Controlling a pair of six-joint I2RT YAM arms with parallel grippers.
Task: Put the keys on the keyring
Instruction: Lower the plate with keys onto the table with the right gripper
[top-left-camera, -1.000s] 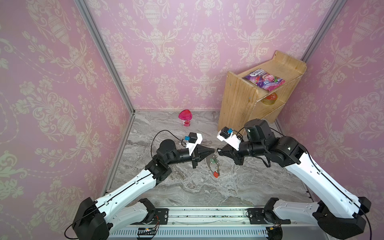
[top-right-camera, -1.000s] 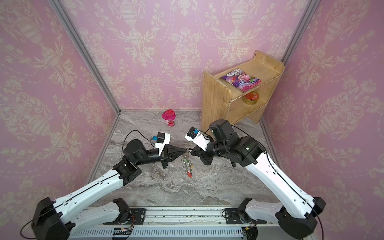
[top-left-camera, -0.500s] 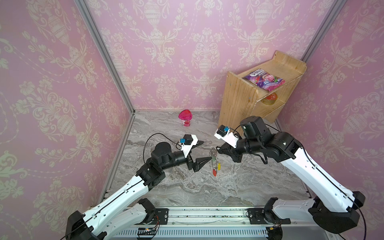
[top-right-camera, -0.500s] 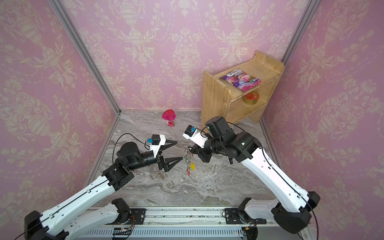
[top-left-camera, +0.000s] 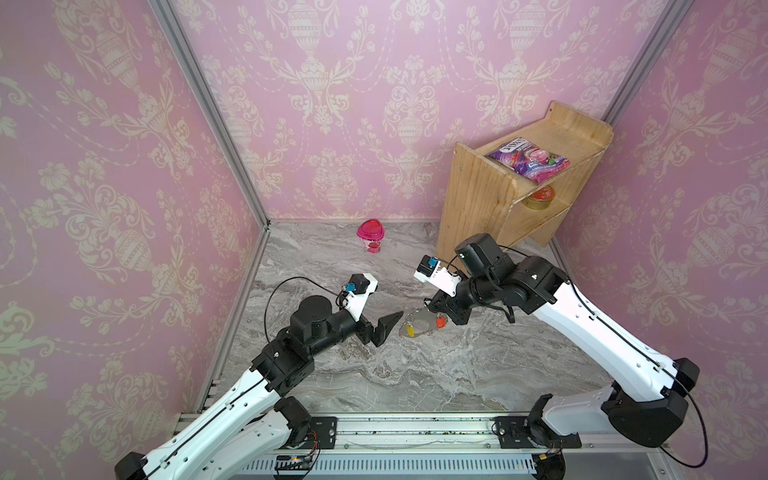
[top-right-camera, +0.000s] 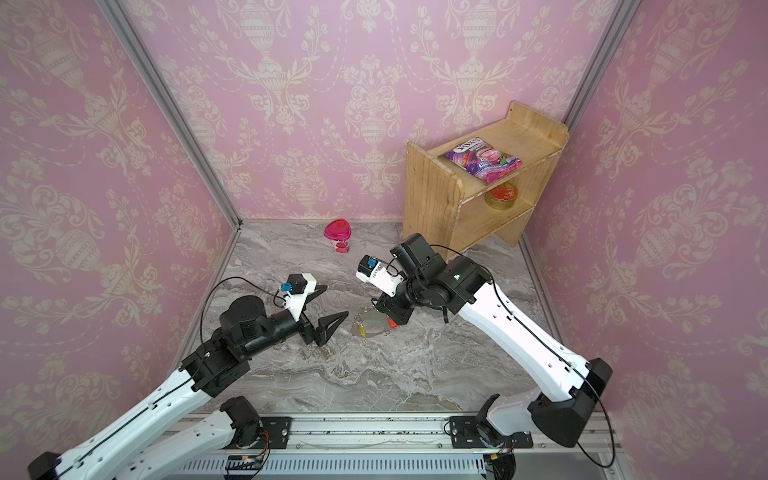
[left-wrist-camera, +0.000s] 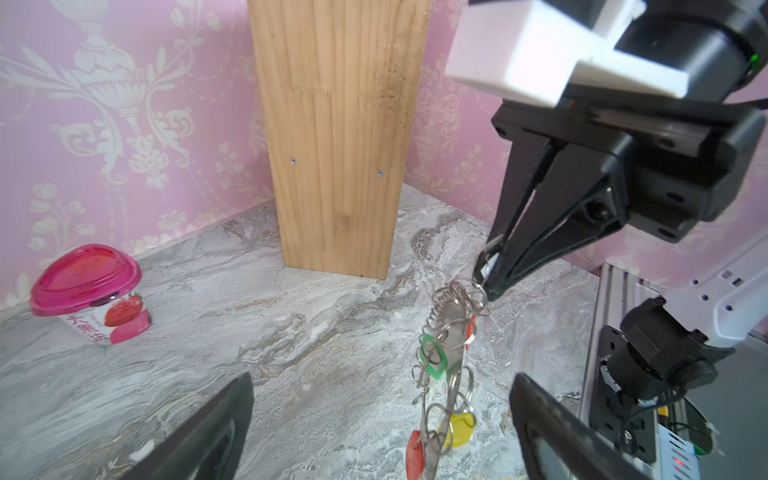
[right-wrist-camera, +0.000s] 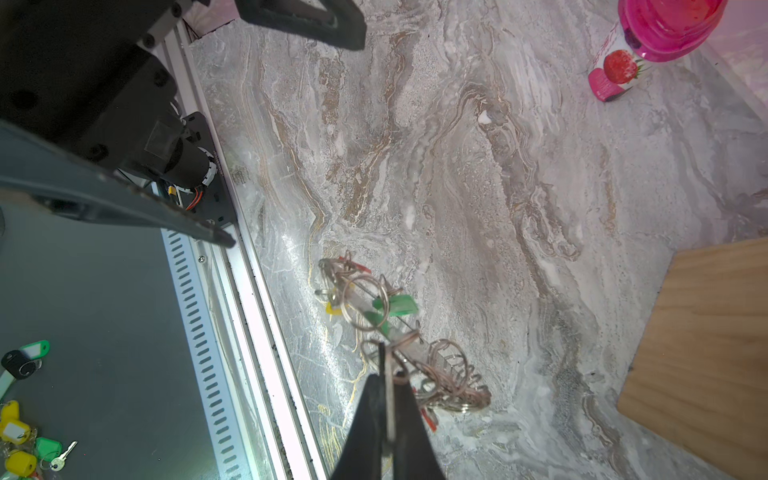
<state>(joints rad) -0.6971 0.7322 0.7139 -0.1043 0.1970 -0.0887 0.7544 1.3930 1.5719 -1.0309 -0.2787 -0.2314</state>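
Observation:
Next, the right gripper lowers to the marble table below and releases the keys there, since the keyring (top-left-camera: 417, 328) still hangs edge-on beneath its fingers.
The keyring (top-left-camera: 417, 328) (top-right-camera: 370, 326) is a grey plate with many wire rings and red, yellow and green tags. It hangs edge-on (left-wrist-camera: 453, 332) (right-wrist-camera: 361, 307) over the marble table, under my right gripper (top-left-camera: 432, 309) (top-right-camera: 380, 305) (left-wrist-camera: 486, 274) (right-wrist-camera: 386, 374). That gripper is shut on a thin wire ring at the plate's top. My left gripper (top-left-camera: 386, 301) (top-right-camera: 332, 303) (left-wrist-camera: 380, 424) stands wide open and empty, just left of the keyring without touching it.
A pink-lidded strawberry cup (top-left-camera: 370, 237) (left-wrist-camera: 87, 291) stands at the back. A wooden shelf (top-left-camera: 478, 195) (left-wrist-camera: 340, 137) fills the back right corner, with a snack bag (top-left-camera: 528, 162) on top and a tin (top-left-camera: 540, 197) inside. Several spare tagged keys (right-wrist-camera: 20, 436) lie beyond the front rail (top-left-camera: 415, 428).
My left gripper was shut at the keyring's top; it has opened wide and drawn back to the left. The keyring now hangs from the right gripper alone, which shifted slightly.

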